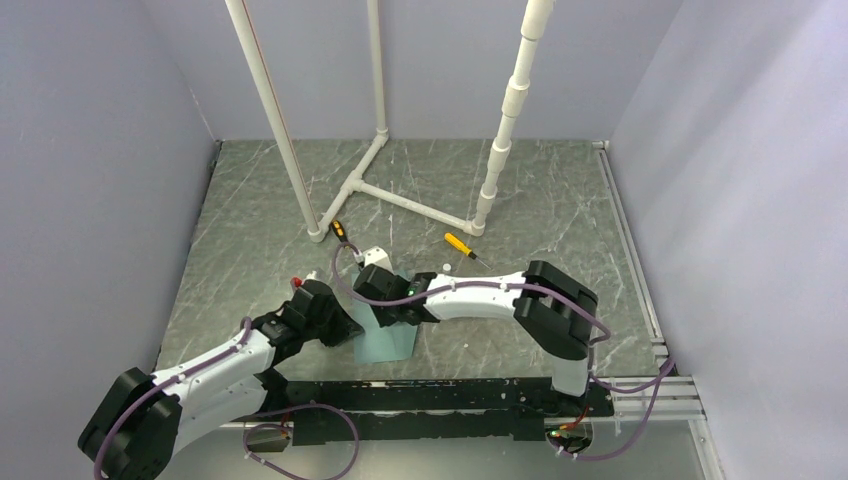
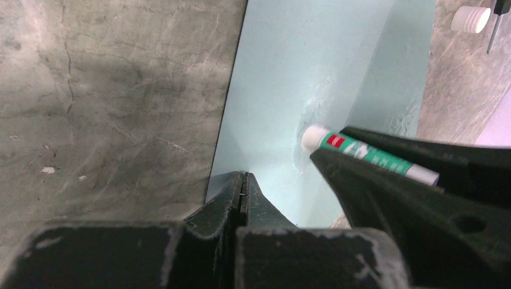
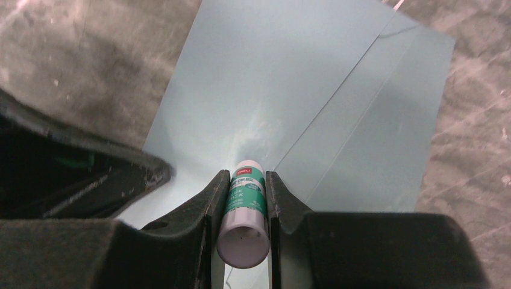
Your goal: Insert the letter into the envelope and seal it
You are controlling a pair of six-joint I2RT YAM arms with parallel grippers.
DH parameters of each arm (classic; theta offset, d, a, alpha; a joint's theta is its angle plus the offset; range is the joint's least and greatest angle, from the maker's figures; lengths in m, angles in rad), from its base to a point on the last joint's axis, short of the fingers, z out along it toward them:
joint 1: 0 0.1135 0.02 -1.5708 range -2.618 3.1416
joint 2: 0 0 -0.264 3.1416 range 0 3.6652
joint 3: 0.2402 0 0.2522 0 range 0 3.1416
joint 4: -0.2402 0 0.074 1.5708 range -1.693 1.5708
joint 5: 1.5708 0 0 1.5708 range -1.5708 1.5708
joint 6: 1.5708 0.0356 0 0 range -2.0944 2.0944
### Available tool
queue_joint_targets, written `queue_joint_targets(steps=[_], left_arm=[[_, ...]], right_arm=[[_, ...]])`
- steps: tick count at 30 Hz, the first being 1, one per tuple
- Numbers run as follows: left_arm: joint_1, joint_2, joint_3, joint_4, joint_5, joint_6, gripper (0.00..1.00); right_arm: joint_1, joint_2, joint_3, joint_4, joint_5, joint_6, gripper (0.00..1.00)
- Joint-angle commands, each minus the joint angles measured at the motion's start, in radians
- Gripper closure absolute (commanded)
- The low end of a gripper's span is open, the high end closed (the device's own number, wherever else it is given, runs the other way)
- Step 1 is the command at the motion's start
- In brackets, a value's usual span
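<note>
The glue stick moves off the envelope [image 1: 390,345] next, and my right gripper lets go of it by the white cap [image 1: 447,271]. That spot lies outward and to the gripper's right in the top view.
The pale teal envelope [image 1: 390,345] [image 2: 283,72] [image 3: 271,72] lies flat on the table between the two arms, with a fold line running across it. My right gripper [image 1: 393,312] [image 3: 248,177] is shut on a green-and-white glue stick [image 3: 247,205] [image 2: 367,158]. The stick's white tip touches the envelope near the fold, where smeared marks show. My left gripper [image 1: 350,325] [image 2: 243,177] is shut with nothing between its jaws, and its tips rest on the envelope close to its left edge. The letter is out of view.
A white PVC pipe frame [image 1: 400,195] stands at the back of the table. Two yellow-handled screwdrivers [image 1: 460,244] [image 1: 342,232] lie behind the arms. A small white cap [image 1: 443,267] [image 2: 471,18] sits beyond the envelope. Grey walls close in the sides.
</note>
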Motion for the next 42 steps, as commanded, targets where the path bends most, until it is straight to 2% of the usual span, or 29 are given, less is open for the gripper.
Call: queue_joint_targets(steps=[1, 7, 22, 34, 42], left_arm=[[0.001, 0.015, -0.007, -0.074, -0.059, 0.021, 0.98], [0.001, 0.03, -0.006, -0.06, -0.059, 0.022, 0.97], [0.002, 0.03, -0.01, -0.042, -0.059, 0.017, 0.98], [0.001, -0.003, -0.014, -0.077, -0.059, 0.014, 0.98], [0.001, 0.0, -0.013, -0.076, -0.059, 0.016, 0.98]], right_arm=[[-0.055, 0.08, 0.021, -0.043, 0.027, -0.038, 1.0], [-0.053, 0.084, 0.056, -0.075, 0.053, -0.035, 1.0], [0.067, -0.029, -0.051, -0.089, -0.002, 0.062, 1.0], [-0.001, 0.092, 0.055, -0.068, 0.088, -0.012, 1.0], [-0.043, 0.055, 0.072, -0.079, 0.143, -0.013, 1.0]])
